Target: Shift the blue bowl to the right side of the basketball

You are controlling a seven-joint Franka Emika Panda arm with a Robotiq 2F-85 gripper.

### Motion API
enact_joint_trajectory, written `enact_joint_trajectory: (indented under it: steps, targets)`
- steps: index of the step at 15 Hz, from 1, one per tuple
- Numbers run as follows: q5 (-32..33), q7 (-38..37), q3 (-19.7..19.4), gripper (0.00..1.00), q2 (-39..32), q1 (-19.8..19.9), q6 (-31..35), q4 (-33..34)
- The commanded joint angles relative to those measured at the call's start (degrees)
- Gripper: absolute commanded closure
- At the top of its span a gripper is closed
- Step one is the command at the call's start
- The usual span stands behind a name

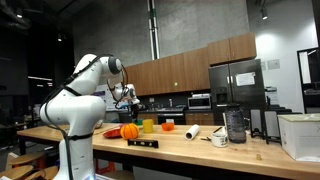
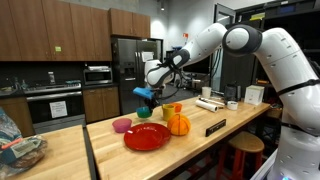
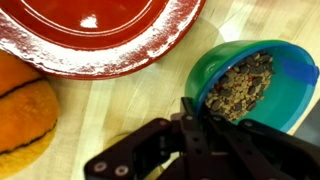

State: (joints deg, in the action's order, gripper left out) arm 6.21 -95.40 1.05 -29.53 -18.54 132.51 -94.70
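Note:
I should next carry the green bowl in my gripper up and back past the basketball, then down onto the bare counter in the empty gap between ball and nameplate.
The green bowl (image 3: 250, 85) is teal inside with a blue patch at its rim and holds brown grains. My gripper (image 3: 188, 108) is shut on its rim, one finger inside and one outside. In an exterior view the gripper (image 2: 148, 97) holds the bowl (image 2: 142, 93) above the counter, behind the red plate. The basketball (image 2: 178, 124) sits on the counter to the right of the plate. It also shows in the wrist view (image 3: 25, 110) at the left edge, and in an exterior view (image 1: 129, 131) below the gripper (image 1: 128, 101).
A big red plate (image 2: 147, 137) lies at the counter's front and also shows in the wrist view (image 3: 100, 30). A pink bowl (image 2: 122, 125), a yellow-green cup (image 2: 168, 112) and an orange cup (image 2: 178, 108) stand nearby. A black nameplate (image 2: 215, 127) lies further right.

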Motion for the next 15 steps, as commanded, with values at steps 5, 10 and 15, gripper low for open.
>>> enact_joint_trajectory:
  steps: [5, 10, 15]
  targets:
    - [-4.2, 8.8, 2.2, 0.98, 17.7, 3.9, 6.4, -18.1]
    - [-4.0, 8.8, 1.9, 0.98, 26.2, 6.4, 4.5, -25.8]
    - [-3.4, 6.4, 1.5, 0.98, 32.3, 10.1, 5.5, -33.6]
